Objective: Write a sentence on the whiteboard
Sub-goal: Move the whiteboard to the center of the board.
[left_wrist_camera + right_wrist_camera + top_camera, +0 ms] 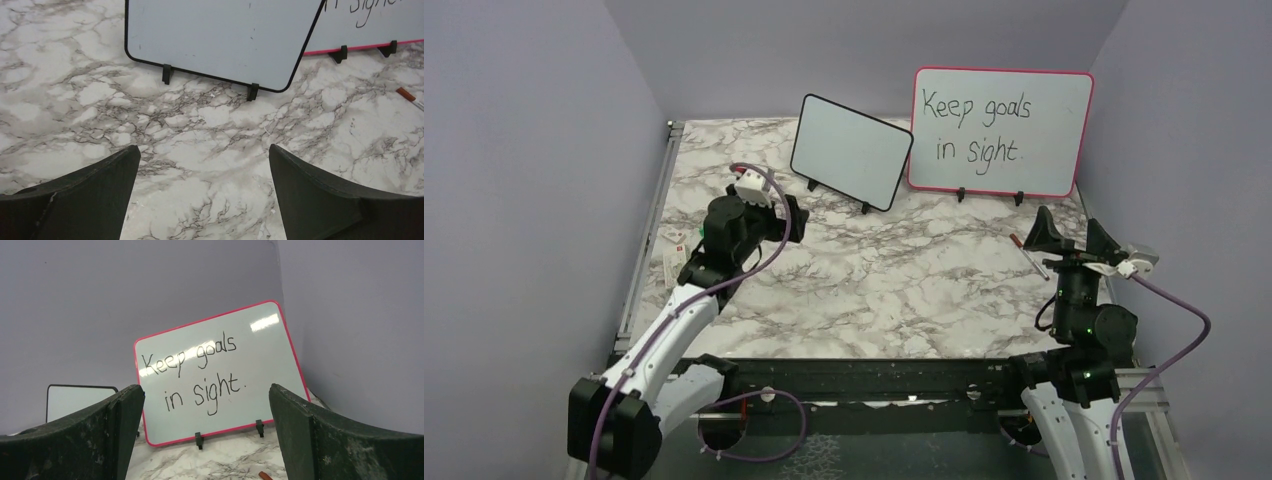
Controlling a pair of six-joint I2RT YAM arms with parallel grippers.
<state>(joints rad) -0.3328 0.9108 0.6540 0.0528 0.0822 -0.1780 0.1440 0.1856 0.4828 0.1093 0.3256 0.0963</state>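
My left gripper needs to reach outward and down around the foot farther from the pink-framed board [167, 74], as it lies outward and below and sticks out clear of the frame.
The whiteboard [851, 152], black-framed and on two small black feet, stands at the back middle of the marble table; its face is blank. It also shows in the left wrist view [220, 35] and, partly hidden by a finger, in the right wrist view [75, 400]. No reddish-brown sentence shows anywhere. A marker with a reddish end [1029, 255] lies on the table at the right; it also shows in the left wrist view [406, 95]. My left gripper [776, 212] is open and empty in front of the whiteboard [202, 150]. My right gripper [1069, 238] is open and empty above the marker [206, 387].
A larger pink-framed board [1001, 130] with black writing "Keep goals in sight" stands at the back right, overlapping the whiteboard's right corner. Small white items [674, 250] lie at the table's left edge. Grey walls close in the left, back and right sides.
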